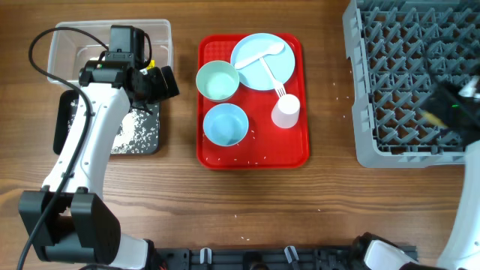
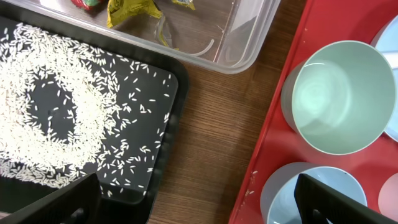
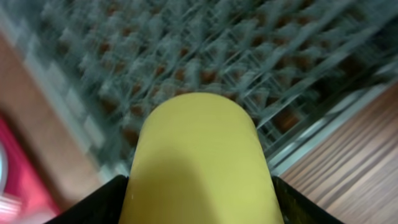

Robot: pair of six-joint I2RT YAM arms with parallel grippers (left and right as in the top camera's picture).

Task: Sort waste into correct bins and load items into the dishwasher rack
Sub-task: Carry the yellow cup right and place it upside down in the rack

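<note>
The rack's empty near wires are below my right gripper, to its right in the overhead view, so it must shift over and down to release the cup.
My left gripper (image 1: 161, 81) (image 2: 199, 208) is open and empty, above the gap between the black bin (image 1: 146, 142) (image 2: 168, 112) and the red tray (image 1: 255, 157) (image 2: 273, 143). The black bin holds rice grains (image 2: 50, 118). The clear bin (image 1: 161, 34) (image 2: 249, 37) holds yellow and red wrappers (image 2: 127, 9). My right gripper (image 1: 448, 105) (image 3: 199, 199) is shut on the yellow cup (image 3: 199, 162) over the grey dishwasher rack (image 1: 397, 67) (image 3: 186, 50). On the tray are two bowls (image 1: 217, 79) (image 1: 225, 124), a plain round blue plate (image 1: 251, 52), a spoon (image 1: 262, 54), a fork (image 1: 274, 79) and the white cup (image 1: 286, 112). No tissue is in view.
A few loose grains lie on the tray's front (image 1: 240, 159) and on the wooden table (image 1: 341, 97) between the tray and the rack. The right wrist view is blurred.
</note>
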